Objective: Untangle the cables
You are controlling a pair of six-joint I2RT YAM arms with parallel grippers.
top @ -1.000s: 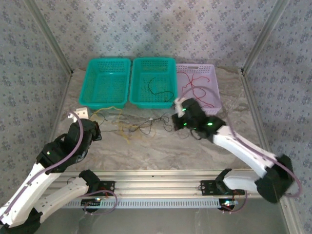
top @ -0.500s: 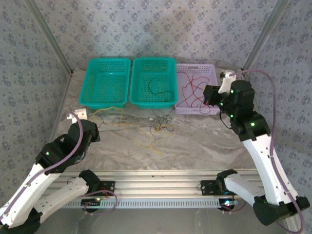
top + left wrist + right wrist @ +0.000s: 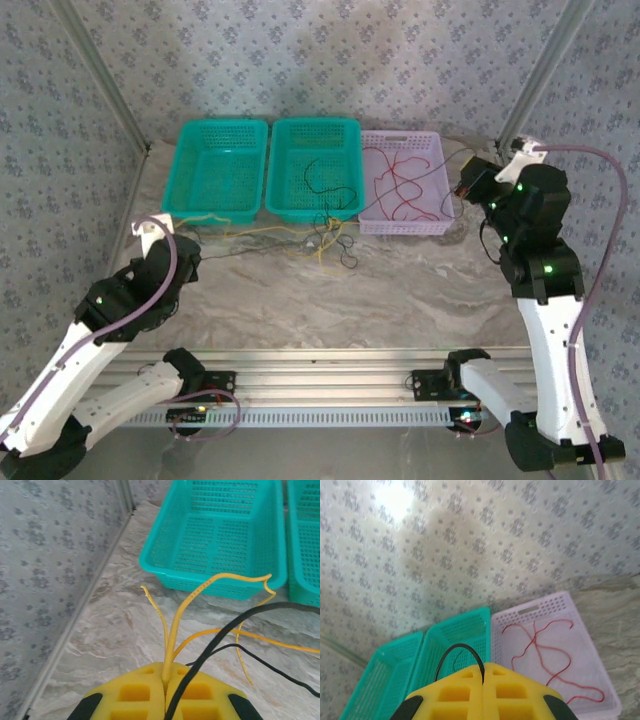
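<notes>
I should next move my right gripper farther away from the knot, then toward the bare tabletop, and let go of the thin black cable. The cable still runs into that knot.
The cables [image 3: 326,238] lie in a loose knot of yellow and black wires on the table in front of the middle teal basket [image 3: 315,122]. My left gripper [image 3: 190,248] [image 3: 165,672] is shut on a yellow cable [image 3: 200,587], and a black cable [image 3: 240,620] runs across the front of its jaws. My right gripper [image 3: 468,182] [image 3: 484,672] hangs raised beside the lilac basket [image 3: 405,135], shut on a thin black cable [image 3: 460,647] that loops out of its jaws. A red cable [image 3: 400,185] [image 3: 540,645] lies in the lilac basket [image 3: 560,602].
A second teal basket [image 3: 222,124] [image 3: 220,530] stands at the back left with nothing in it. A loose black wire [image 3: 330,180] rests in the middle basket. Patterned walls and metal frame posts close in the table on three sides.
My right arm has swung from the table's middle up and to the right, drawing the black cable along. The knot has slid toward the baskets. The left gripper moved slightly left.
</notes>
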